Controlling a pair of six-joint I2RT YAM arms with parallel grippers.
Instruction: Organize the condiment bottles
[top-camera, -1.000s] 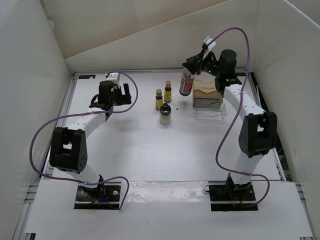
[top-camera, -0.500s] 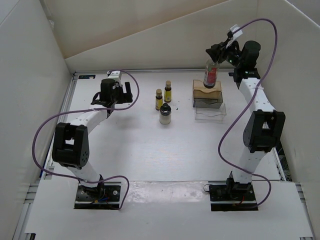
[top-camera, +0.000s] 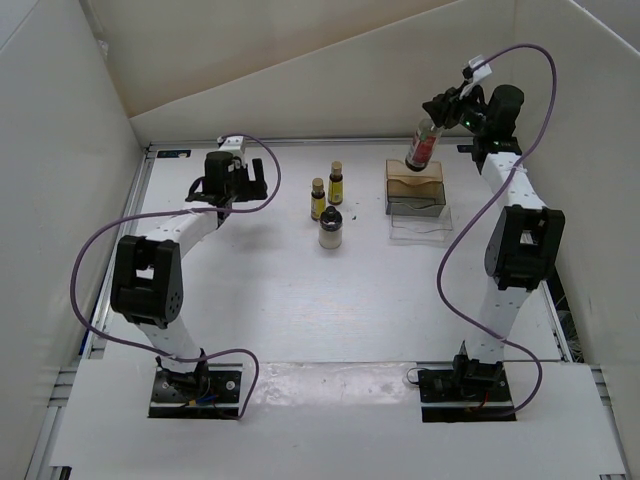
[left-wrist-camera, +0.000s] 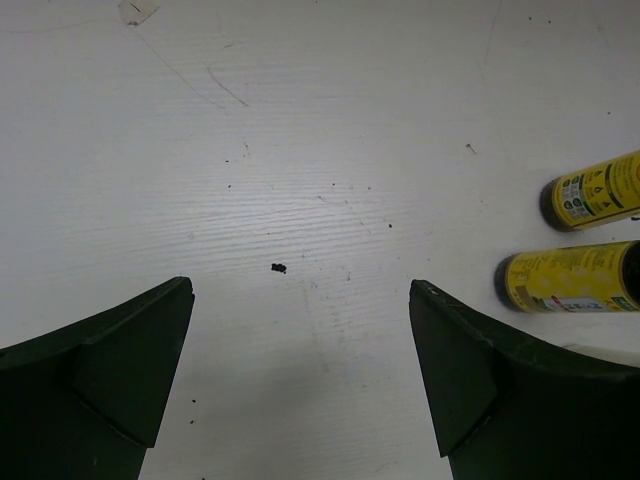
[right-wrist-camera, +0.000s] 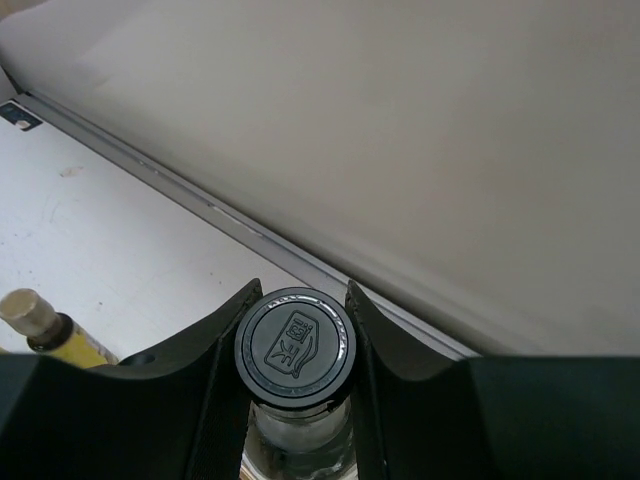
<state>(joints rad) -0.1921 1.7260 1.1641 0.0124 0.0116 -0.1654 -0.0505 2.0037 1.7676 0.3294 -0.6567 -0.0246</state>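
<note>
I will lower the bottle onto the tan far part of the tray with my right gripper next, because the red-labelled bottle's base is still above the tray (top-camera: 418, 203).
My right gripper (top-camera: 432, 118) is shut on the black cap of the taller clear bottle with the red label (top-camera: 421, 148). It holds the bottle over the far end of the tray (top-camera: 418, 203). In the right wrist view the cap (right-wrist-camera: 295, 346) sits between my fingers (right-wrist-camera: 190, 365). Two tiny yellow brown-capped bottles (top-camera: 317, 198) (top-camera: 336, 183) stand mid-table, with the squat whitish dark-capped bottle (top-camera: 330, 228) in front of them. My left gripper (top-camera: 228, 196) is open and empty, left of them. Its wrist view shows both yellow bottles (left-wrist-camera: 565, 279) (left-wrist-camera: 590, 190) at the right edge.
The clear brownish rectangular tray stands at the back right, holding a tan block (top-camera: 414, 185). White walls enclose the table on three sides. One yellow bottle (right-wrist-camera: 50, 329) shows at the lower left of the right wrist view.
My right gripper has carried the red-label bottle rightward and back, from left of the tray to above its far end. My left arm has shifted slightly toward the back.
</note>
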